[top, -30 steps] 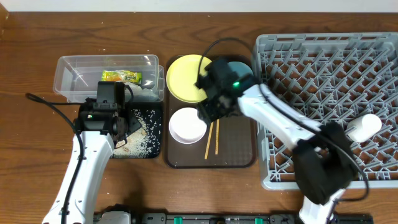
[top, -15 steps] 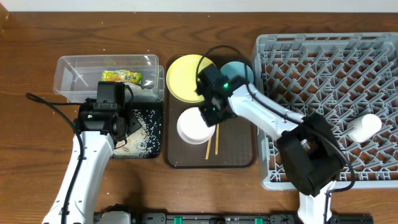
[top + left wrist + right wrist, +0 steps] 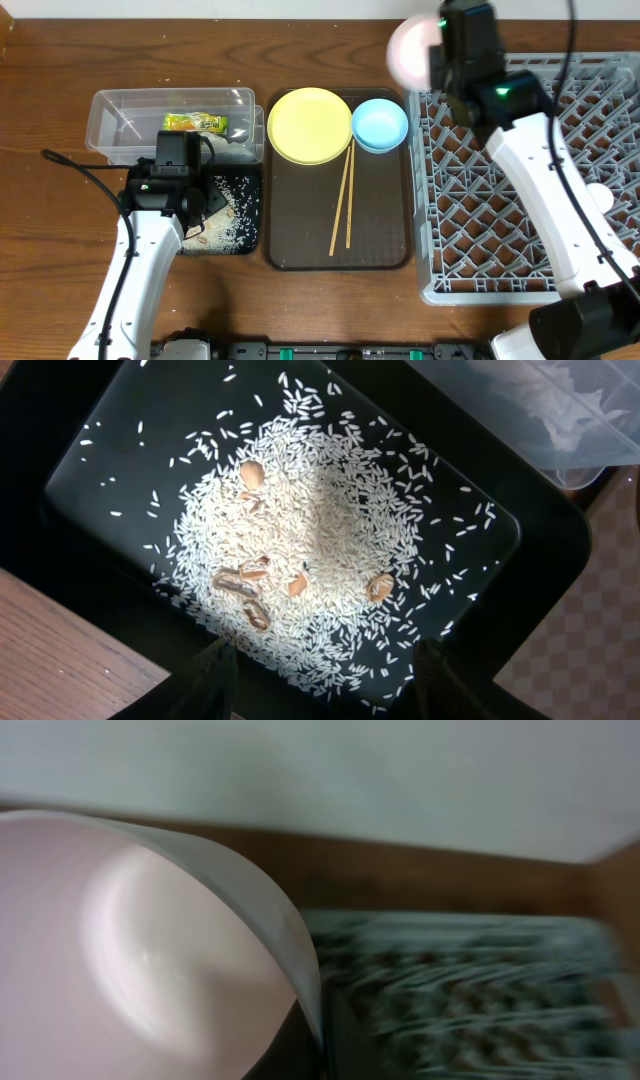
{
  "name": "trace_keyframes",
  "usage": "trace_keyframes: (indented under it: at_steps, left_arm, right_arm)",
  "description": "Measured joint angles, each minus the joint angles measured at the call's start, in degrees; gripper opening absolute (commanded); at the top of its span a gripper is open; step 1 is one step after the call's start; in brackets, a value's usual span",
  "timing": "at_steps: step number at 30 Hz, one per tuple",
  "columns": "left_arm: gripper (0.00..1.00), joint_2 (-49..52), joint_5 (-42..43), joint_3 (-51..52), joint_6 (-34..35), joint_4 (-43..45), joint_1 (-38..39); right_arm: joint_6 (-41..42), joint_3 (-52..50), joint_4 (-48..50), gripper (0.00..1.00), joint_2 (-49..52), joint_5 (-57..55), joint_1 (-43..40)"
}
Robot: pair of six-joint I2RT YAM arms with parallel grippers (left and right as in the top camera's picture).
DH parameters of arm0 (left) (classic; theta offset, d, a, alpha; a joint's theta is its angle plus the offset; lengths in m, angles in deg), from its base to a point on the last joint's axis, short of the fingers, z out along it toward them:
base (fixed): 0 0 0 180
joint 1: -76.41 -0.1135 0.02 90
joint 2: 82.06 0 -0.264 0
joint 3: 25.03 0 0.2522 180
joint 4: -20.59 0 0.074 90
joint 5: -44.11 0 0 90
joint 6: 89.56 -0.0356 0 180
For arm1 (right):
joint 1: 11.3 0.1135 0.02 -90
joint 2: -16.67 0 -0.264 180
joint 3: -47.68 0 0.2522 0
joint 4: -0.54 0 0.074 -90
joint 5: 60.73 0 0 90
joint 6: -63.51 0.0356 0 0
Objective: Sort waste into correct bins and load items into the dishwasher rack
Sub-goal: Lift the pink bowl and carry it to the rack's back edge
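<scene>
The pink bowl (image 3: 412,50) hangs past the corner of the rack's far end below, so next my right gripper will turn it over the grid, lower it and let it go.
My right gripper (image 3: 440,62) is shut on the rim of the pink bowl (image 3: 412,50) and holds it high over the far-left corner of the grey dishwasher rack (image 3: 520,150). In the right wrist view the bowl (image 3: 150,950) fills the left, its rim pinched at my gripper (image 3: 325,1040). The yellow plate (image 3: 308,125), light blue bowl (image 3: 380,125) and chopsticks (image 3: 345,200) lie on the brown tray (image 3: 380,245). My left gripper (image 3: 325,695) hangs open over the rice (image 3: 320,540) in the black tray (image 3: 90,490). The green-and-yellow wrapper (image 3: 195,123) lies in the clear tub (image 3: 120,125).
A small white cup (image 3: 603,196) lies in the rack's right side, partly behind my right arm. Small brown scraps (image 3: 245,585) sit among the rice. The clear tub's corner (image 3: 540,400) borders the black tray. Bare wood table (image 3: 60,250) lies to the left.
My right gripper closed on the pink bowl's rim on the brown tray, then lifted it up and right to the rack's far-left corner. The left arm has not moved.
</scene>
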Motion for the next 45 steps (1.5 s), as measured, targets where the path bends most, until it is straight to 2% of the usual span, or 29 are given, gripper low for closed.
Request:
trace_keyframes:
  at_steps: [9, 14, 23, 32, 45]
  left_arm:
    - [0.59, 0.0, 0.0, 0.0, 0.0, 0.0, 0.0]
    - [0.59, 0.0, 0.0, 0.0, 0.0, 0.0, 0.0]
    - [0.59, 0.0, 0.0, 0.0, 0.0, 0.0, 0.0]
    - [0.59, 0.0, 0.0, 0.0, 0.0, 0.0, 0.0]
    - [0.59, 0.0, 0.0, 0.0, 0.0, -0.39, 0.0]
  right_arm:
    - [-3.21, 0.0, 6.49, 0.01, 7.28, -26.25, -5.64]
    - [-3.93, 0.0, 6.32, 0.01, 13.62, -31.8, -5.51]
    - [-4.26, 0.0, 5.35, 0.01, 20.65, -33.59, -4.42]
    - [-3.91, 0.13, -0.13, 0.01, 21.59, -34.8, -1.55]
    - [10.93, 1.36, -15.23, 0.01, 20.68, -30.18, -1.49]
